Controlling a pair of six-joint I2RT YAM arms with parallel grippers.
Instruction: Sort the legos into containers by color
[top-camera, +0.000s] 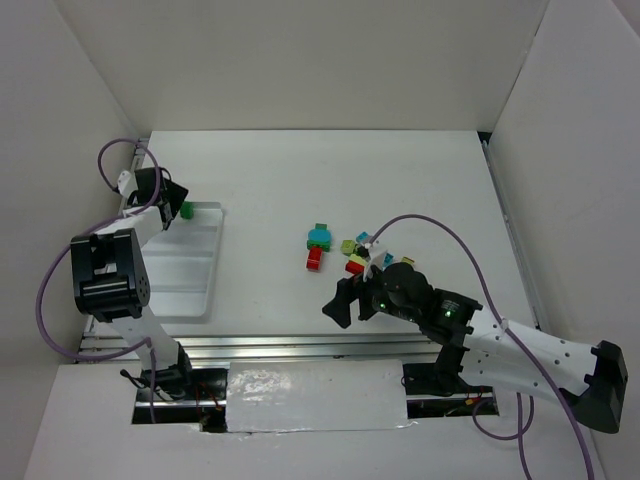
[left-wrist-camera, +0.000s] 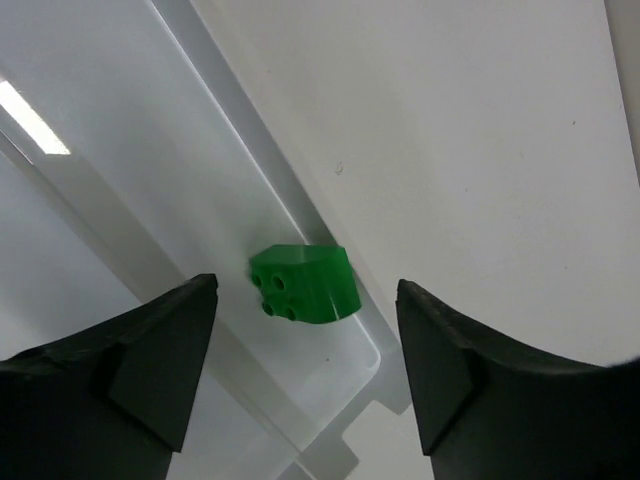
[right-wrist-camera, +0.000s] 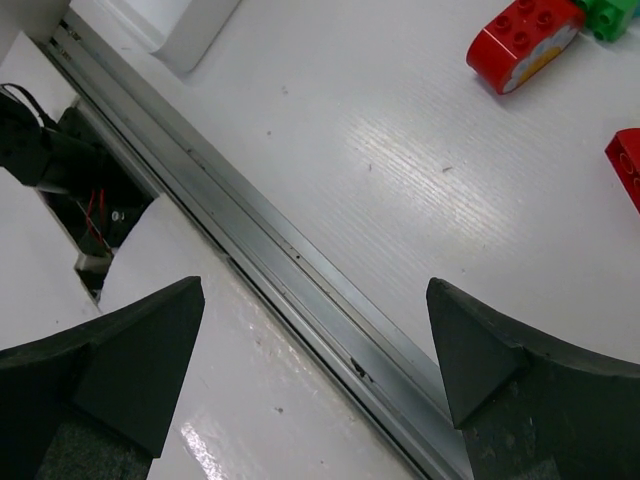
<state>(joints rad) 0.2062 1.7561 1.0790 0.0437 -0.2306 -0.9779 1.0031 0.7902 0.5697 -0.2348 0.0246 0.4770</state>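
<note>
The right gripper next moves outward over the pile and down around the lime lego nearest the teal one, since it's still loose outside the white tray.
A dark green lego lies on its side in the end corner of the outermost compartment of the white tray. My left gripper is open and empty just above it. In the top view the green lego sits at the far right corner of the tray, beside the left gripper. Loose legos lie mid-table: a teal one, a red one, a lime one and several more. My right gripper is open and empty, near the pile's front side. In the right wrist view it hangs over the table's front rail.
A metal rail runs along the table's near edge, with a gap and wiring below it. Two red legos and a green one show at the right wrist view's top right. White walls enclose the table.
</note>
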